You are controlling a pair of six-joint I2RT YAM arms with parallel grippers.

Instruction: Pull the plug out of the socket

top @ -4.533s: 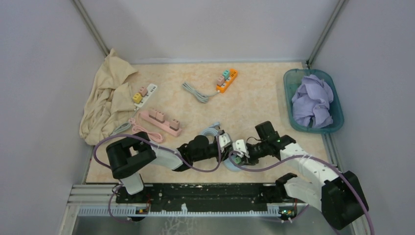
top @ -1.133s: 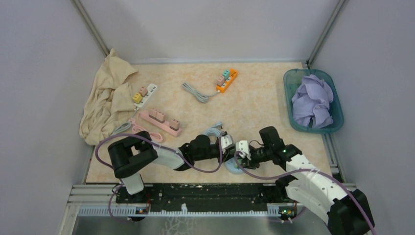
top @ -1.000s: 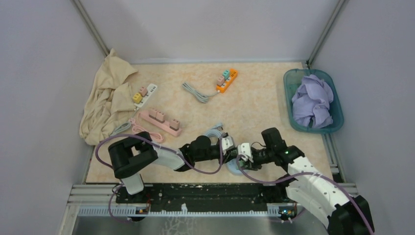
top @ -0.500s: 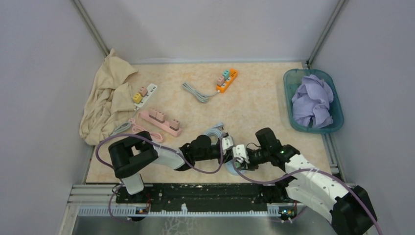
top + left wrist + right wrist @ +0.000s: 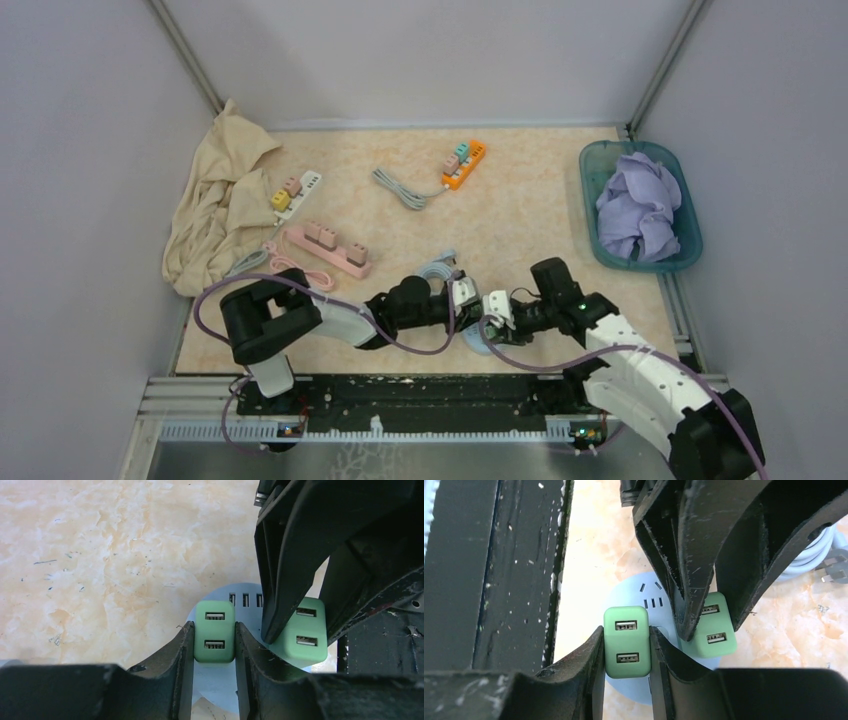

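Note:
The right gripper lifts its plug off the socket (image 5: 476,343) next. Then it moves outward to the bare tabletop between the orange strip and the basket, goes down and releases the plug.
A round light-blue socket (image 5: 476,343) lies near the table's front edge, with two green USB plugs standing on its face. In the left wrist view my left gripper (image 5: 214,626) is shut on one green plug (image 5: 215,652), over the socket (image 5: 220,682). The other green plug (image 5: 306,645) sits between the right gripper's fingers (image 5: 290,570). In the right wrist view my right gripper (image 5: 627,630) is shut on its green plug (image 5: 626,652) over the socket (image 5: 634,595), and the left gripper's fingers (image 5: 696,555) hold the second plug (image 5: 714,637). In the top view the two grippers meet nose to nose, left (image 5: 462,293) and right (image 5: 497,311).
The socket's grey coiled cord (image 5: 432,268) lies just behind it. A pink power strip (image 5: 328,248), a white one (image 5: 297,192) and an orange one (image 5: 464,164) lie farther back. A beige cloth (image 5: 215,205) is at left, a teal basket (image 5: 690,215) of purple cloth at right. The black base rail (image 5: 489,570) is close.
The right arm has shifted slightly to and fro since the earliest frame. Both grippers stay shut on their plugs over the socket.

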